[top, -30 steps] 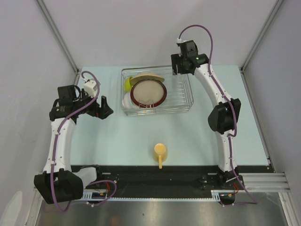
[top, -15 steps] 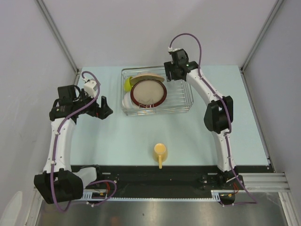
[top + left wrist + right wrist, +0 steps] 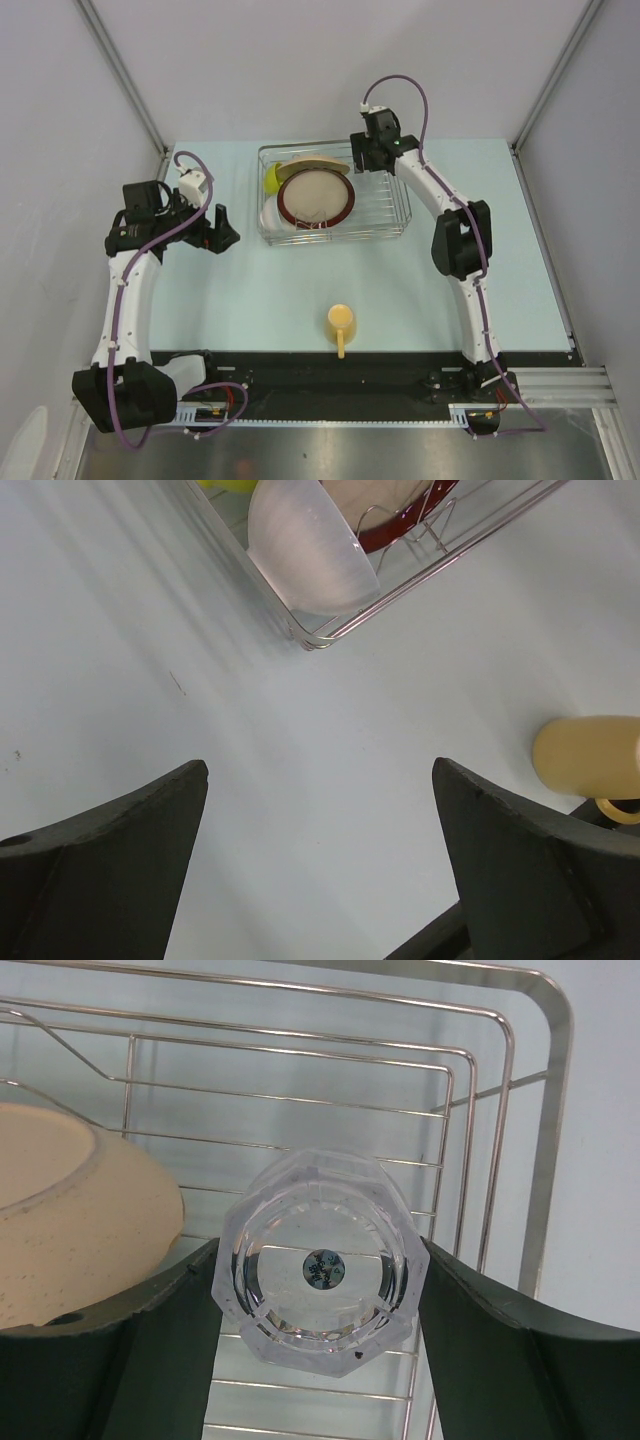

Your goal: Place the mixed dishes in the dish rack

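Note:
My right gripper should lower the clear glass a little next to the tan dish (image 3: 318,162) and let go of it on the rack's bottom wires, which are empty there.
The dish rack (image 3: 370,236) stands at the back middle of the table. In it are the large red-rimmed plate (image 3: 316,198), a lime-green bowl (image 3: 271,178), a white bowl (image 3: 268,215) and a tan dish (image 3: 318,162). My right gripper (image 3: 372,160) hangs over the rack's back right part, shut on the clear glass (image 3: 318,1270), seen base-on above the rack wires (image 3: 545,1110). The yellow mug (image 3: 341,322) lies near the front edge. My left gripper (image 3: 218,228) is open and holds nothing, left of the rack. Its view shows the white bowl (image 3: 310,550) and the mug (image 3: 585,757).
The tan dish (image 3: 60,1210) lies just left of the held glass, close to the left finger. Grey walls close in the table on both sides. A black rail runs along the near edge in front of the mug.
My right arm has swung left, carrying the glass from beyond the rack's back right corner to above the rack. The left arm has stayed put.

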Robot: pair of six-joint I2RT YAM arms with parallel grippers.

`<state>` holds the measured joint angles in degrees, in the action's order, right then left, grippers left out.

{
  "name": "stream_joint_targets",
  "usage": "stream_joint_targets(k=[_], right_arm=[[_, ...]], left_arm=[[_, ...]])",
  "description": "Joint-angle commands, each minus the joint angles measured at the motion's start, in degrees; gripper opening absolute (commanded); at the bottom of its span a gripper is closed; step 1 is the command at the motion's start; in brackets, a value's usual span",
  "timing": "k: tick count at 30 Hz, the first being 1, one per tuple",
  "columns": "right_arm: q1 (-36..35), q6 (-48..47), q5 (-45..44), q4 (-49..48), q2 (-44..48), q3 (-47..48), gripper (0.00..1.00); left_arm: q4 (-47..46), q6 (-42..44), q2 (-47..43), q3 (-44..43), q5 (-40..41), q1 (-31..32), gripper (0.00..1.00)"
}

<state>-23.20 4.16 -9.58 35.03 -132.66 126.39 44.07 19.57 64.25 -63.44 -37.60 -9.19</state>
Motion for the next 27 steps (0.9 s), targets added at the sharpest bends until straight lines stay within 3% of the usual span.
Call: stream_joint_targets(k=[1, 7, 10, 14, 16, 18, 22, 24, 25, 27], right_arm=[[0.7, 1.8, 0.9, -2.9, -2.3, 0.7, 0.00], [1.3, 2.4, 1.4, -2.5, -3.1, 0.2, 0.00], [1.7, 3.0, 1.7, -2.3, -3.4, 0.1, 0.08], [1.7, 3.4, 1.5, -2.2, -3.2, -0.2, 0.36], [1.6, 3.2, 1.0, -2.2, -2.5, -0.4, 0.40], [1.6, 3.0, 0.6, -3.0, -0.9, -1.3, 0.55], [1.4, 2.3, 0.5, -3.8, 1.7, -2.2, 0.69], [1.4, 2.1, 0.4, -3.6, 2.4, -1.7, 0.80], [1.4, 1.7, 0.4, -3.5, 2.9, -1.5, 0.99], [1.5, 1.6, 0.5, -2.4, 3.0, -0.3, 1.00]], left_arm=[[-0.4, 1.3, -0.5, -0.6, 0.2, -0.6, 0.99], [-0.4, 1.4, -1.0, -0.3, 0.4, -0.6, 0.99], [-0.5, 1.3, -1.1, -0.1, 0.5, -0.6, 0.99], [-0.7, 1.3, -1.1, 0.2, 0.4, -0.6, 0.99], [-0.6, 1.3, -1.2, 0.4, 0.4, -0.6, 0.99], [-0.6, 1.3, -1.3, 0.6, 0.3, -0.5, 0.99], [-0.7, 1.1, -1.5, 0.6, 0.1, -0.6, 0.99], [-0.6, 1.0, -1.8, 0.5, 0.1, -0.6, 0.99], [-0.6, 1.0, -1.9, 0.5, -0.1, -0.6, 0.99], [-0.6, 1.0, -2.3, 0.6, 0.0, -0.6, 0.99]])
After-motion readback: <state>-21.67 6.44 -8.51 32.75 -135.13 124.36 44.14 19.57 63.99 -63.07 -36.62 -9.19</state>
